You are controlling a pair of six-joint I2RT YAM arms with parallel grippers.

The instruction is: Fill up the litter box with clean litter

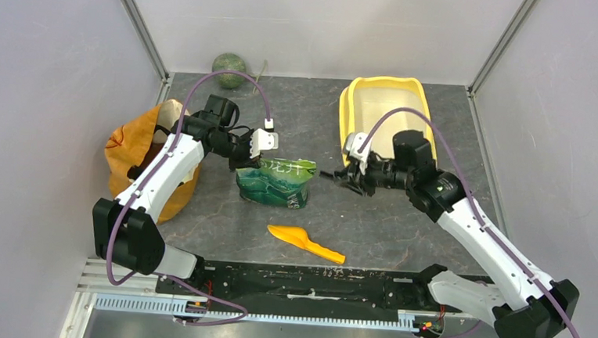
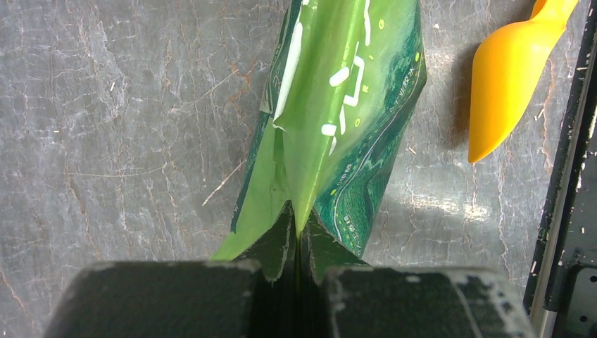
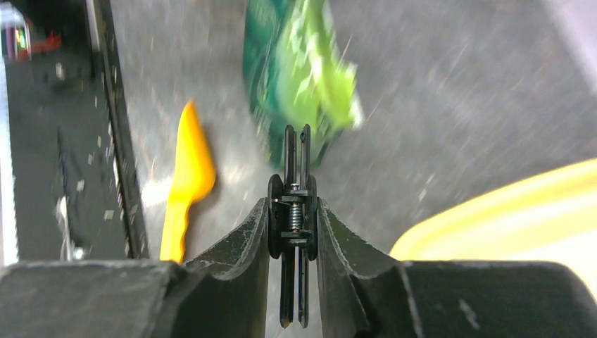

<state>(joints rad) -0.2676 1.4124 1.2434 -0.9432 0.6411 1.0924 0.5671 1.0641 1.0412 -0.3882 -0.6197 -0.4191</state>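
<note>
The robot's right gripper will next move the spring clip back and down onto the table [image 1: 357, 219] [image 3: 273, 296], between the handle of the orange scoop and the litter box.
The yellow litter box [image 1: 344, 113] lies at the back right; its pale basin shows no litter. It also shows in the right wrist view [image 3: 507, 211]. No clean litter is in view. My left gripper [image 1: 248, 160] is shut on the top edge of the green printed pouch [image 1: 276, 183], which stands on the table; the jaws pinch its folded rim [image 2: 298, 225]. My right gripper [image 1: 350, 176] hovers left of the box. It is shut on a small black spring clip [image 3: 296, 155], pointing at the pouch [image 3: 296, 77].
An orange scoop [image 1: 305, 243] lies on the table in front of the pouch, near the front rail. An orange-yellow bag [image 1: 128, 155] sits at the left under my left arm. A green ball [image 1: 229, 69] rests at the back wall.
</note>
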